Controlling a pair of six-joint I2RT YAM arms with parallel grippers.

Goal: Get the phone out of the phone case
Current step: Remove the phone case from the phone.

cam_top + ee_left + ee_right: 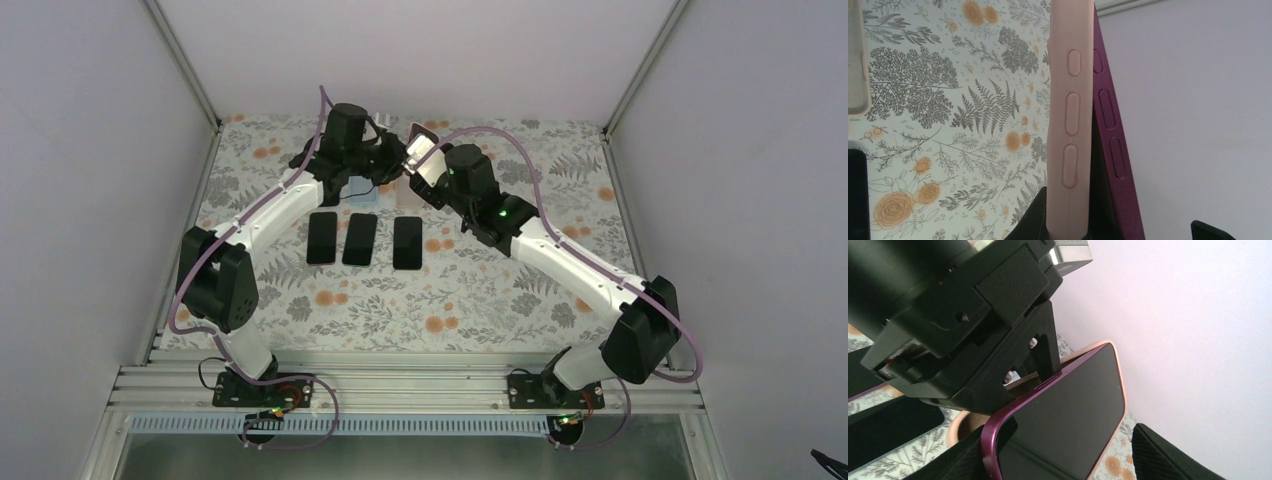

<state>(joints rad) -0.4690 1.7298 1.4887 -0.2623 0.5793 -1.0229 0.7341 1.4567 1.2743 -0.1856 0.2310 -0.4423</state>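
Observation:
The clear mat beside the pale case is below my left gripper and to its right in the top view. My left gripper should lower the pink case there and release it.
A purple phone (1068,410) with a dark screen sits partly in a pink case (1070,110). Both are held up above the back middle of the table (422,145). In the left wrist view the phone's purple edge (1110,130) leans away from the case, with a dark wedge between them. My left gripper (1068,225) is shut on the case's side wall; it also shows in the top view (393,155). My right gripper (1048,460) straddles the phone's lower end. Its left finger (948,455) lies against the phone's corner and its right finger (1168,455) stands apart from the case's edge.
Three dark phones (322,237) (360,238) (407,242) lie side by side on the flowered mat (480,300). A pale case (855,60) lies on the mat under the left arm. White walls close in the back and both sides.

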